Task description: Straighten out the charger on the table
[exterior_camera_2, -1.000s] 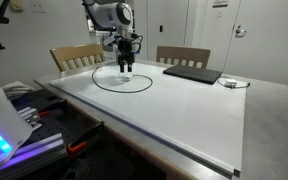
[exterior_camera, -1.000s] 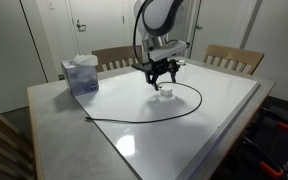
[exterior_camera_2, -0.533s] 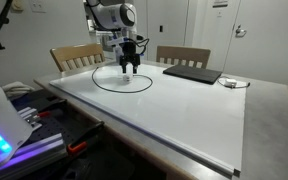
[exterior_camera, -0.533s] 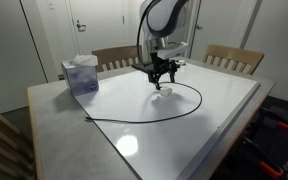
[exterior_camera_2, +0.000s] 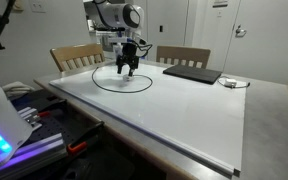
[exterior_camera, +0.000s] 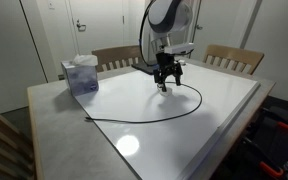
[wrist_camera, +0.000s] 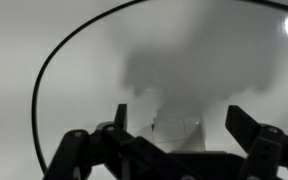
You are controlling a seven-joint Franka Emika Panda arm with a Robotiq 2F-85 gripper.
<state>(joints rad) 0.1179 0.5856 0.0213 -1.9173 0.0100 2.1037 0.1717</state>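
The small white plug block (wrist_camera: 174,130) is still just below and ahead of my open fingers. My gripper moves a little farther outward and lowers around the block next, then closes.
The charger is a thin black cable (exterior_camera: 144,120) lying in a wide loop on the glossy white table (exterior_camera: 219,120); the loop also shows in an exterior view (exterior_camera_2: 119,91). In the wrist view the cable (wrist_camera: 59,50) curves across the top left. Its small white plug block (wrist_camera: 174,130) sits just below and ahead of my fingers. My gripper (wrist_camera: 184,125) is open, with the plug not yet between its fingers. In both exterior views my gripper (exterior_camera: 164,86) (exterior_camera_2: 126,72) points down at the far end of the loop, close to the table.
A pale tissue box (exterior_camera: 81,74) stands at the table's grey border. A flat dark slab (exterior_camera_2: 192,73) lies at the far side, with a small white item (exterior_camera_2: 231,82) beside it. Wooden chairs (exterior_camera: 234,58) (exterior_camera_2: 76,55) stand behind the table.
My gripper has shifted a little to the right and turned. The white plug that showed below it on the table still lies just below and ahead of the fingers.
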